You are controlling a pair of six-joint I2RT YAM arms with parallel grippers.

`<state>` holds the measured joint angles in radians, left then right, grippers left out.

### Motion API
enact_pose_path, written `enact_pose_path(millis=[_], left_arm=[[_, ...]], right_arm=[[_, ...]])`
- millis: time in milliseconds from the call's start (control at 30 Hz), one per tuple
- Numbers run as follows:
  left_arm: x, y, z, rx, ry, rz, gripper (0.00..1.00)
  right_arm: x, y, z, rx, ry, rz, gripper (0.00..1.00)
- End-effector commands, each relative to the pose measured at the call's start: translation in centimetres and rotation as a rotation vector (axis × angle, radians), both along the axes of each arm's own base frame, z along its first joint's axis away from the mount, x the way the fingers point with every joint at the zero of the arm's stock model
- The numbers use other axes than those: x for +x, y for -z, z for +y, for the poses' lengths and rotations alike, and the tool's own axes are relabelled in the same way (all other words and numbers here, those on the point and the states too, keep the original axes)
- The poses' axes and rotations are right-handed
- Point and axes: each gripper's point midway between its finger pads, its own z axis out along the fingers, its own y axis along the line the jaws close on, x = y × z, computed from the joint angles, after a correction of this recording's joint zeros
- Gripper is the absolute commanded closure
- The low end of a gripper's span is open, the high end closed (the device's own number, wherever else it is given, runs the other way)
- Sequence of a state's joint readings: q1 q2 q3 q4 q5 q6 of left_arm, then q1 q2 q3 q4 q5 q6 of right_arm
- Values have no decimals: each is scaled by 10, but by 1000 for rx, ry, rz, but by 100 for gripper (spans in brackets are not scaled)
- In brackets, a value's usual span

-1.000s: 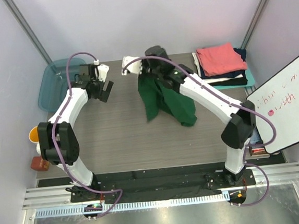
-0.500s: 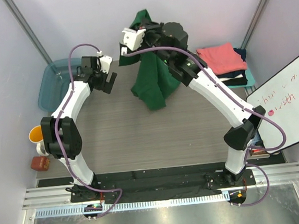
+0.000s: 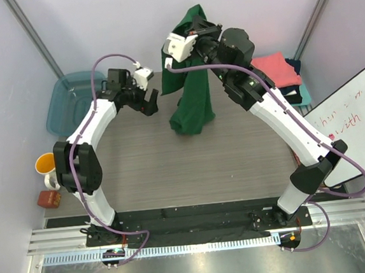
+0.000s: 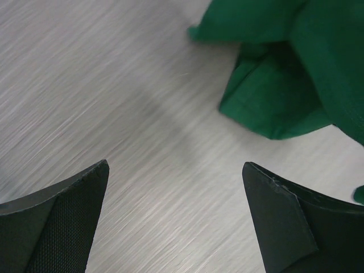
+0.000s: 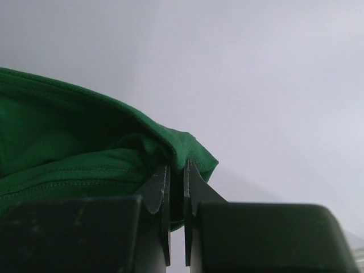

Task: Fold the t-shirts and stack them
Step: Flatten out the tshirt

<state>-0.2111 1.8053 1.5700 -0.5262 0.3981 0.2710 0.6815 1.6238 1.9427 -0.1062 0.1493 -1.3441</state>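
The t-shirt's corner is below the hanging folds, and my left gripper will next lower, then shift onto that corner.
My right gripper (image 3: pixel 193 25) is shut on an edge of the dark green t-shirt (image 3: pixel 193 91) and holds it high, so the shirt hangs down with its bottom bunched on the table. In the right wrist view the gripper (image 5: pixel 176 170) pinches a green hem (image 5: pixel 85 142). My left gripper (image 3: pixel 151 103) is open and empty, low over the table just left of the hanging shirt. In the left wrist view the gripper (image 4: pixel 176 173) is wide apart, with a green fold (image 4: pixel 273 96) up ahead. A stack of folded t-shirts (image 3: pixel 278 70), coral-pink on top, lies at the back right.
A translucent teal tub (image 3: pixel 68 103) stands at the back left. An orange cup (image 3: pixel 44 164) and a small brown object (image 3: pixel 47 199) sit on the table at its left edge. A whiteboard (image 3: pixel 354 128) leans at the right.
My right gripper has lifted the green shirt from the table up and back, so it now hangs. My left gripper has moved right toward the shirt.
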Motion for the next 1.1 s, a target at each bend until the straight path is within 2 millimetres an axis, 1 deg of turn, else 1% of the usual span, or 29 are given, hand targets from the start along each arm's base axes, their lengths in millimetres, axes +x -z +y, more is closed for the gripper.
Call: enact_pose_path(millis=[0,33,67,100,133,167,200,233,267,300,333,367,400,433,467,500,533,600,633,667,733,767,800,867,900,967,1000,1033,1067], left_arm=[[-18,13,-59,-48,205,17,0],[-17,16,-64,-42,220,18,0],[-14,14,-71,-50,237,11,0],[-17,16,-82,-73,273,23,0],[-17,29,-88,-85,293,58,0],[-14,27,-98,-98,319,56,0],[-13,31,-104,-106,335,73,0],[-22,54,-112,-118,366,167,0],[-15,45,-120,-125,392,148,0],[-17,50,-128,-129,409,177,0],[-20,59,-133,-127,421,212,0],[-15,68,-141,-128,418,228,0],[-13,72,-145,-133,414,236,0],[-11,76,-149,-142,406,244,0],[0,78,-157,-164,399,207,0],[2,78,-162,-205,371,225,0],[11,76,-170,-245,375,173,0],[7,73,-183,-302,392,179,0],[3,75,-189,-305,409,174,0],[0,77,-199,-285,424,154,0],[-9,82,-210,-251,458,132,0],[-11,87,-218,-228,457,116,0],[-13,90,-222,-222,460,118,0],[-18,91,-233,-231,469,129,0],[-18,99,-235,-225,464,144,0],[-17,101,-242,-217,457,141,0],[-16,113,-240,-194,439,155,0],[-18,113,-246,-184,449,150,0],[-19,117,-246,-169,442,157,0]], right_arm=[[-16,-59,-45,54,94,-165,99],[-17,-62,-51,20,117,-185,99],[-22,-61,-55,0,127,-194,99],[-25,-62,-59,-21,137,-204,99],[-28,-62,-64,-35,149,-208,99],[-32,-60,-69,-64,166,-214,99],[-34,-58,-71,-74,174,-213,99],[-35,-55,-77,-79,199,-201,99],[-35,-49,-80,-87,209,-184,99],[-40,-49,-86,-85,223,-180,99],[-41,-45,-92,-84,246,-167,99],[-38,-32,-92,-94,253,-139,99],[-45,-33,-101,-85,266,-139,99],[-46,-28,-102,-85,271,-128,99],[-45,-16,-105,-93,291,-101,99],[-49,-15,-111,-75,299,-94,99],[-48,-6,-113,-80,310,-74,99],[-52,2,-119,-61,330,-39,99],[-52,7,-120,-60,334,-27,99],[-52,9,-121,-56,338,-20,99],[-50,14,-121,-54,341,-4,99],[-50,15,-121,-52,342,-2,99],[-48,17,-120,-48,340,5,99],[-47,18,-118,-45,334,9,99],[-46,20,-117,-48,328,12,99],[-46,21,-115,-42,323,17,99],[-45,22,-115,-43,321,19,99],[-46,20,-115,-38,319,18,99],[-46,20,-115,-35,320,19,99]])
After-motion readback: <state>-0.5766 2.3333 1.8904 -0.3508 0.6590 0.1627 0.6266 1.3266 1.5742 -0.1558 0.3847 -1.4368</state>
